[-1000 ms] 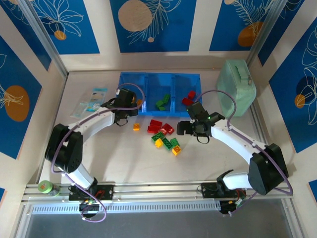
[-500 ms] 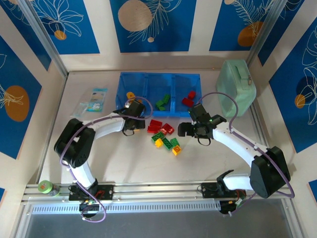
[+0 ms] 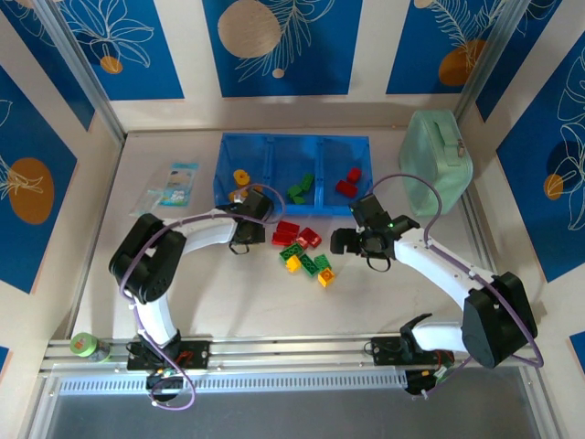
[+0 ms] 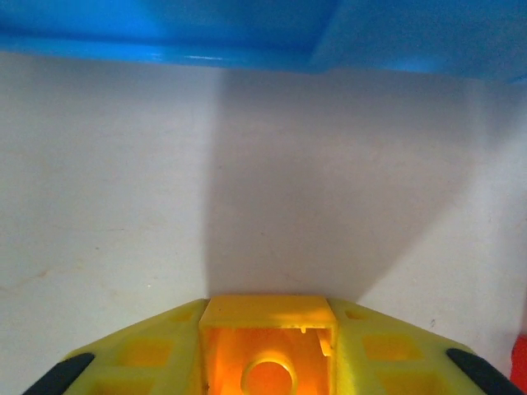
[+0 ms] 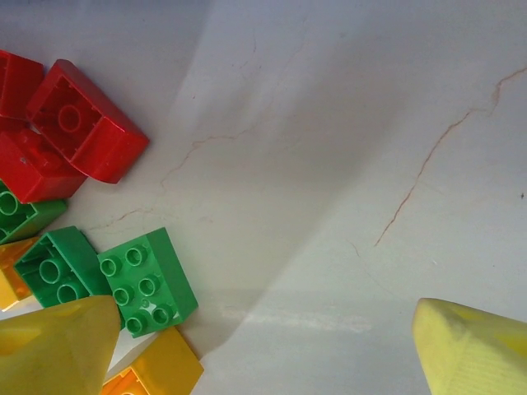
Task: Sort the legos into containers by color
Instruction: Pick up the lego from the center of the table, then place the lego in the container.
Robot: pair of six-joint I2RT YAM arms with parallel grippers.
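Next, my right gripper moves back and across onto the yellow lego nearest my base, then closes. That lego sticks out from the edge of the pile.
In the left wrist view my left gripper is shut on a yellow-orange lego, whose hollow underside faces the camera. From above, that gripper sits low on the table just in front of the blue containers. The bins hold a yellow lego, green legos and red legos. My right gripper is open beside the loose pile. In its own view the right gripper stands wide over bare table, with green legos, two yellow ones and red ones to its left.
A mint-green lidded case stands at the back right. A clear plastic packet lies left of the bins. A green-capped bottle rests on the front rail. The blue bin wall runs close ahead of the left gripper.
The left gripper left a yellow lego in the left bin, came down to the table in front and shut on the yellow lego lying there. The right arm barely shifted.
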